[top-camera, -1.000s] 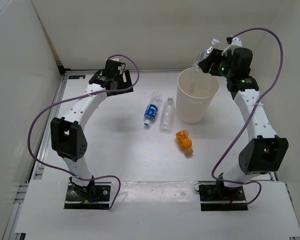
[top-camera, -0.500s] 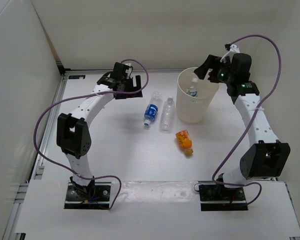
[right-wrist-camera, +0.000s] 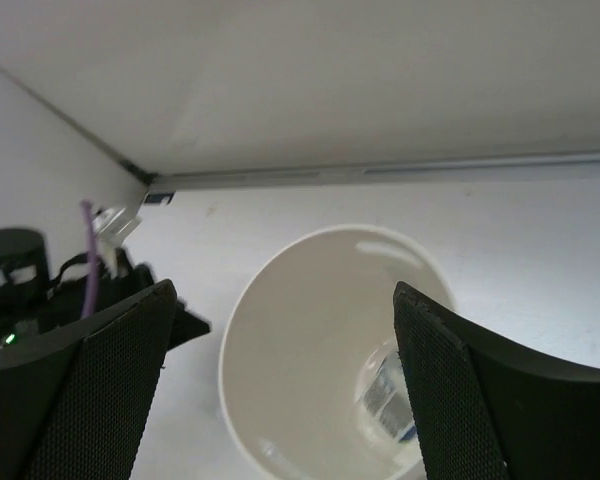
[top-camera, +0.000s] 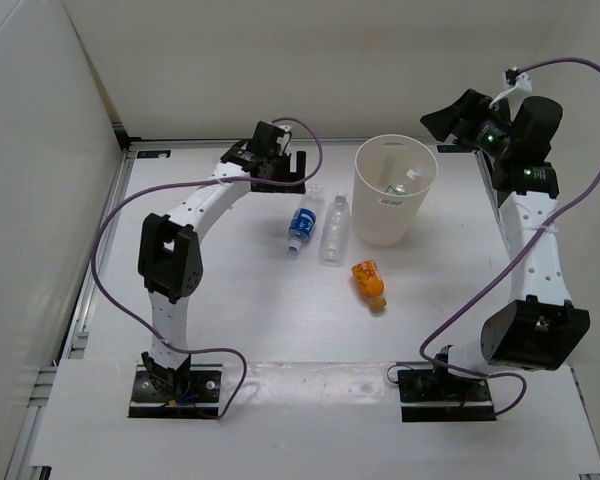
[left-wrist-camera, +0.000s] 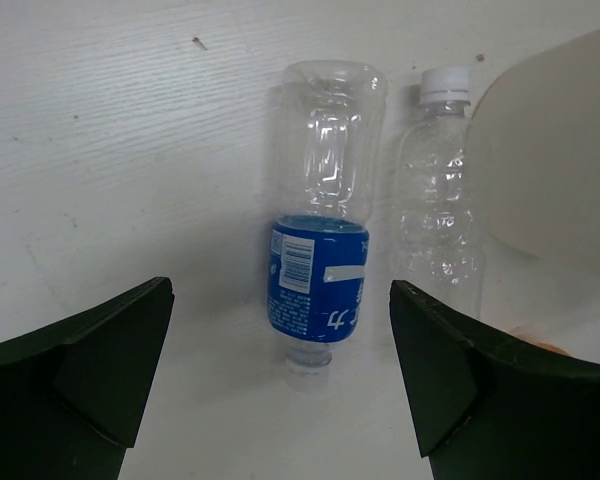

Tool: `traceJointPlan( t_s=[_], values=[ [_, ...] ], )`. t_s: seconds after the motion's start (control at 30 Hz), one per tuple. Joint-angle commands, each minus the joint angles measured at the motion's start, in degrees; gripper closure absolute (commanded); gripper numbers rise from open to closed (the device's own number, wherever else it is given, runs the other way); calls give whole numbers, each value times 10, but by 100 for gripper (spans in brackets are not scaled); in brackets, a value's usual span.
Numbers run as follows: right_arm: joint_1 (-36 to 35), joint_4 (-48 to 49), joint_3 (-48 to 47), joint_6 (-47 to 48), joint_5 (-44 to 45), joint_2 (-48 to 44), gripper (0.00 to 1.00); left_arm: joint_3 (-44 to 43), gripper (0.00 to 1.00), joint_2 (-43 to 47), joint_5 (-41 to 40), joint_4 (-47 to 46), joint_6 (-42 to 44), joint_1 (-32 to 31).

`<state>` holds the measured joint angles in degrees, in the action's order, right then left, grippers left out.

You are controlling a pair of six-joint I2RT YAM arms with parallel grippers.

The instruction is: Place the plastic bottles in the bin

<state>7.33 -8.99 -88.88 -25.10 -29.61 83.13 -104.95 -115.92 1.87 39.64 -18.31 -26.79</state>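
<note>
The bottle's blue label is still below my left gripper's open fingers. My left gripper should next go down toward the right in the top view, onto that part of the bottle.
The white bin stands at the back of the table, with one clear bottle with a white-blue label lying inside it. My right gripper hangs open above and to the right of the rim, with nothing in it. The right wrist view looks down into the bin at that bottle. Left of the bin lie the blue-label bottle and the plain clear bottle. The orange bottle lies nearer. My left gripper is open just behind the blue-label bottle, which sits between its fingers in the left wrist view.
White walls close off the back and both sides. A metal rail runs along the back left edge. The plain clear bottle lies close against the blue-label one, and the bin's wall stands right beside it.
My right gripper opened and dropped the white-blue-label bottle into the bin, then drew back to the right. My left arm swung right towards the blue-label bottle.
</note>
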Motion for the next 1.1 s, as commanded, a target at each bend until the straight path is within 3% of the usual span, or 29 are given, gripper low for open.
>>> traceJointPlan(
  t_s=[0.0,0.17,0.2,0.3,0.37,0.5,0.6,0.7,0.77,0.93,1.07],
  values=[
    [-12,1,36,-9,-64,-41,10,-44,0,-11,-3,13,26,-19],
    [-34,-16,75,30,-9,-78,10,-54,0,-31,7,27,25,-21],
    [-45,-33,74,76,38,-81,10,-55,0,-34,8,27,25,-23],
    [-72,-38,69,204,68,-90,10,-60,0,-43,14,28,27,-28],
    [-72,-44,68,363,43,-86,10,-69,0,-53,20,32,33,-31],
    [-57,-78,53,463,-2,-76,10,-84,0,-70,30,47,34,-33],
    [-24,-96,30,395,-27,-65,10,-83,0,-78,39,52,35,-34],
    [36,-78,8,282,-163,-44,10,-80,0,-83,54,47,33,-34],
    [57,-40,19,195,-166,-42,10,-84,0,-88,64,47,31,-38],
    [75,-45,5,176,-170,-30,10,-95,0,-107,89,52,20,-42],
    [107,-32,-10,88,-180,-10,10,-98,0,-119,114,59,12,-41]
  ],
)
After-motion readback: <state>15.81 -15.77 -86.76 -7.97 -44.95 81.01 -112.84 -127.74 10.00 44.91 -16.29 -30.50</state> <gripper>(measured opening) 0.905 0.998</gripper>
